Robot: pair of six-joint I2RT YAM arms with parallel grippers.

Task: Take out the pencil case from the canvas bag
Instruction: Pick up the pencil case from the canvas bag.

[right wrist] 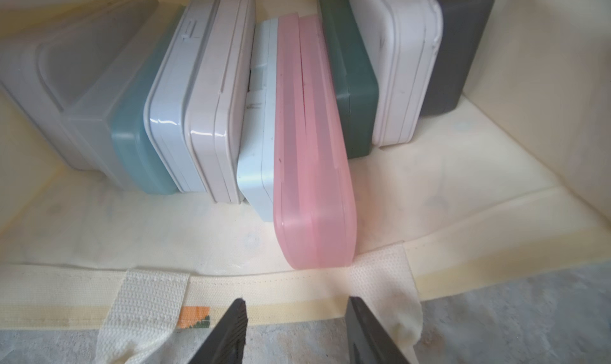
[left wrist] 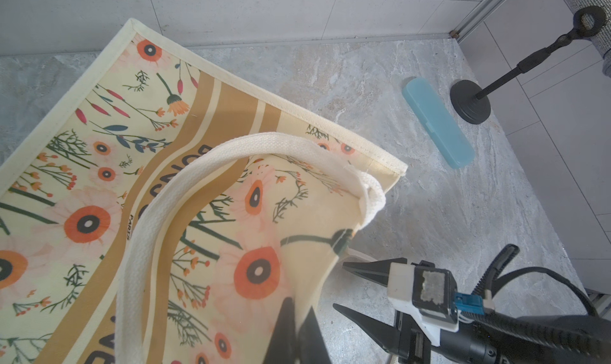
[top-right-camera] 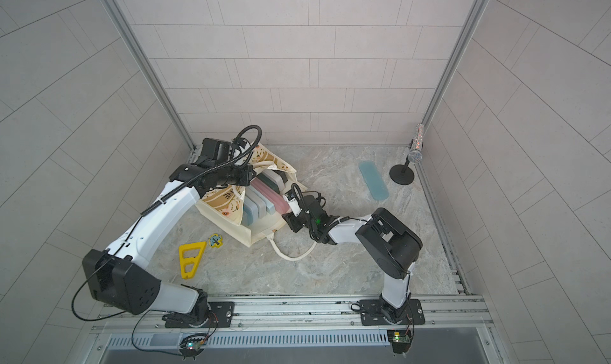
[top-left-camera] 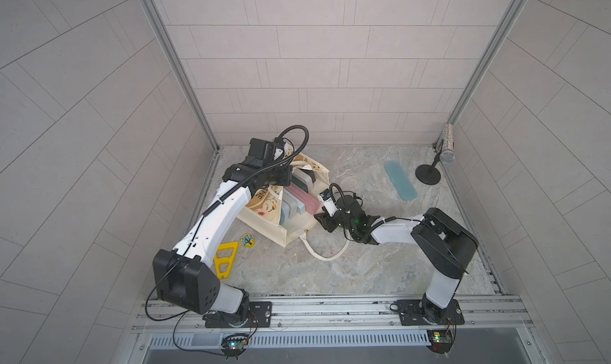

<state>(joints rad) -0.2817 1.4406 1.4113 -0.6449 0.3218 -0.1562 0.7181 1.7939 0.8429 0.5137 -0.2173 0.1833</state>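
Note:
My right gripper moves over the bag's lower rim and into the bag's opening next, fingers astride the pink pencil case's end, since it sticks out farthest.
The canvas bag lies on its side on the marble table, its mouth turned toward my right arm. My left gripper is shut on the edge of the bag's flowered upper wall and holds it up. Inside, several hard cases stand on edge in a row. A pink pencil case sticks out closest to the mouth. My right gripper hovers open just outside the bag's lower rim, in line with the pink case and touching nothing.
A blue case lies on the table at the back right, beside a microphone stand. A yellow triangular tool and a small patch lie front left of the bag. One rope handle trails on the table.

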